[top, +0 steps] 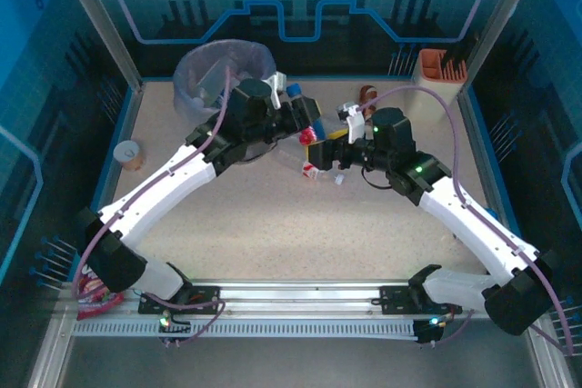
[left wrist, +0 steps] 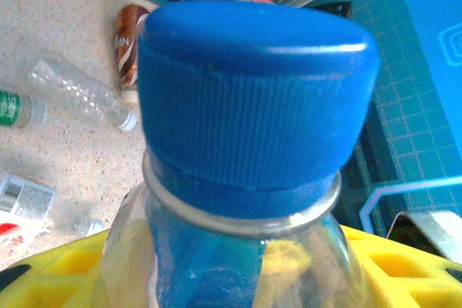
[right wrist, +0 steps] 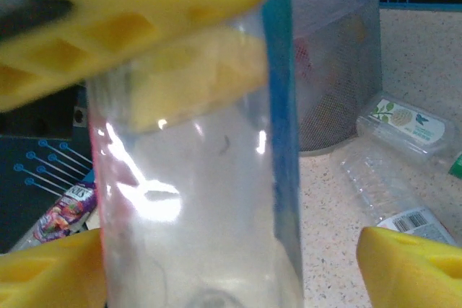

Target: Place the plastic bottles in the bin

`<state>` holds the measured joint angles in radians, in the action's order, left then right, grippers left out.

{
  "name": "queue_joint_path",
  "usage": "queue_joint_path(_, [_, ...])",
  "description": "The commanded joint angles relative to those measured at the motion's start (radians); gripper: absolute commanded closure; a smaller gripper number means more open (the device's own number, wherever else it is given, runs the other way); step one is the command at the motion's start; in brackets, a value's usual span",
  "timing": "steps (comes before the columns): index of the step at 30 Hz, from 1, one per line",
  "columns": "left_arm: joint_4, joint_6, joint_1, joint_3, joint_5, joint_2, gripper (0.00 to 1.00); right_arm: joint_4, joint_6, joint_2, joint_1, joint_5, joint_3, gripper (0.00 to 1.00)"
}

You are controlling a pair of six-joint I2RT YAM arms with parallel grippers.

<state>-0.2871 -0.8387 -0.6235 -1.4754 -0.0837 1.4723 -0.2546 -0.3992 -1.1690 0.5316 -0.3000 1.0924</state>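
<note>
My right gripper is already open around the bottle's lower body, so I should swing my left gripper outward and over the bin's opening [top: 215,75] to let go of the bottle.
A clear plastic bottle [top: 316,120] with a blue cap [left wrist: 253,99] hangs in the air between the two arms, to the right of the bin [top: 223,70]. My left gripper [left wrist: 242,265] is shut on its shoulder, just below the cap, with yellow fingers [left wrist: 54,268] on either side. My right gripper [right wrist: 231,272] stands open around the bottle's lower body [right wrist: 195,200], with a gap beside its right finger [right wrist: 411,268]. The left gripper's fingers [right wrist: 144,5] clamp the bottle above. More bottles lie on the table: a brown one [left wrist: 131,41], a clear one [left wrist: 79,91] and labelled ones [right wrist: 404,124].
The mesh-walled bin [right wrist: 339,84] stands close behind the held bottle. A paper cup [top: 130,154] sits at the left edge, an orange holder [top: 441,65] at the back right, and a red snack packet [top: 91,288] by the left arm's base.
</note>
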Motion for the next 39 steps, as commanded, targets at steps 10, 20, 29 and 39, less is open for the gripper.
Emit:
queue_joint_path(10, [-0.194, 0.240, 0.324, -0.335, 0.002, 0.072, 0.60, -0.110, 0.022, 0.089, -0.257, -0.076, -0.005, 0.00])
queue_joint_path(20, [-0.461, 0.449, 0.518, -0.725, 0.086, 0.374, 0.70, -0.181, 0.049, 0.083, -0.295, -0.042, -0.099, 0.01])
queue_joint_path(29, [-0.786, 0.580, 0.580, -1.050, -0.009, 0.630, 0.77, -0.296, 0.090, 0.094, -0.304, 0.089, -0.119, 0.01])
queue_joint_path(39, [-0.955, 0.721, 0.564, -1.029, -0.098, 0.695, 0.70, -0.264, 0.009, 0.050, -0.339, 0.076, -0.151, 0.02])
